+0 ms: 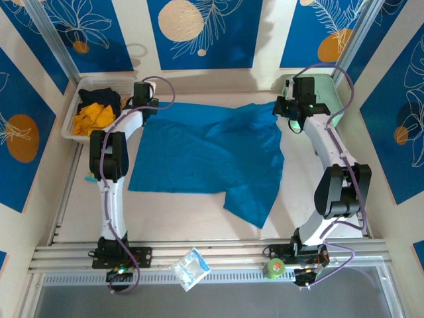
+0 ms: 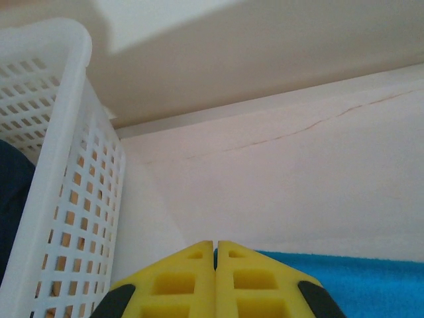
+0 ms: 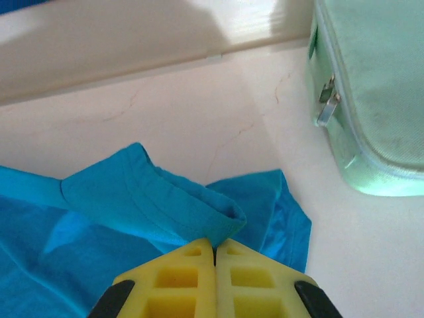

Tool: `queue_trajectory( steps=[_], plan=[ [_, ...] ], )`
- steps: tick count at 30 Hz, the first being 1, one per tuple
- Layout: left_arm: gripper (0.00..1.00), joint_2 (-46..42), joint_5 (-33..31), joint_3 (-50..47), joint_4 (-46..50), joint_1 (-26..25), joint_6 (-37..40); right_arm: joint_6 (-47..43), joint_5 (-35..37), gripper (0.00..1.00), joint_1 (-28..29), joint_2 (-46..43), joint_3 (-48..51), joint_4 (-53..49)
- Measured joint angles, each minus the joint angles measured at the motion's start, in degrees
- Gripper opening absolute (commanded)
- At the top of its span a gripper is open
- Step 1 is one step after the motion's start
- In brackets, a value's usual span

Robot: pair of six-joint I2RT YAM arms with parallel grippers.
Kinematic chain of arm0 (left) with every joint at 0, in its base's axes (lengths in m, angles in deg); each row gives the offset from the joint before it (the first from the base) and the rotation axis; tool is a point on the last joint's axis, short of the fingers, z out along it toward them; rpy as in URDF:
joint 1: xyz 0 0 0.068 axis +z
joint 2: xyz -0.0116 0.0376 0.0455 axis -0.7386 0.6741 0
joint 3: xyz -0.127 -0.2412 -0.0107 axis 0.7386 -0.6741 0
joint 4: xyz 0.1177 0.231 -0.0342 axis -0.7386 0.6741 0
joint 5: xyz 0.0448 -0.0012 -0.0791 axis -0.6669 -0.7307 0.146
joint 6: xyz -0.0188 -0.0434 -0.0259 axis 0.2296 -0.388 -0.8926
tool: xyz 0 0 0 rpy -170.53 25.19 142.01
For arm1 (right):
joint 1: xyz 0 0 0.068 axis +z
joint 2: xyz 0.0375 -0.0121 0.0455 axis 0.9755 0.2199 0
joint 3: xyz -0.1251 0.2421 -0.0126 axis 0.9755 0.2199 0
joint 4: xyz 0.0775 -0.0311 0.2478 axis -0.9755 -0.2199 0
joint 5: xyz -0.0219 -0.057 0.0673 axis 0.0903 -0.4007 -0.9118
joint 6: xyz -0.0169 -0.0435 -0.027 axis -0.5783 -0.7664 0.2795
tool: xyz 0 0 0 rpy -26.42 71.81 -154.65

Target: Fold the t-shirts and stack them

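Observation:
My right gripper draws the folded hem back over the teal-blue t-shirt's body next and releases it there. That cloth lies spread open back from my right gripper.
A teal-blue t-shirt lies spread across the middle of the table, one part trailing toward the near right. My left gripper is at the shirt's far left corner. In the left wrist view its yellow fingers are pressed together with a sliver of teal cloth between the tips. My right gripper is at the far right corner, shut on a folded hem of the teal-blue t-shirt. An orange-yellow t-shirt and a black t-shirt lie bunched in the basket.
The white slotted basket stands at the far left, its wall close beside my left gripper. A mint-green case sits at the far right, just right of my right gripper. A clear packet lies on the near rail.

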Motion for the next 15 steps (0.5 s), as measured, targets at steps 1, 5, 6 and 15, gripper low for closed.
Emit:
queue_trajectory(
  steps=[1,5,6,15],
  plan=[
    [0.00,0.00,0.00,0.11,-0.20,0.00,0.24,0.00,0.00,0.00,0.00,0.22,-0.87,0.00],
    [0.00,0.02,-0.02,0.55,-1.46,-0.07,1.42,0.02,0.00,0.00,0.07,0.83,-2.27,0.02],
    [0.00,0.02,-0.02,0.57,-1.70,-0.07,1.57,0.07,0.00,0.00,0.22,0.83,-2.27,-0.02],
    [0.00,-0.07,-0.11,-2.56,-4.57,-0.11,4.76,1.07,-0.24,0.00,0.42,-0.68,3.43,0.11]
  ],
)
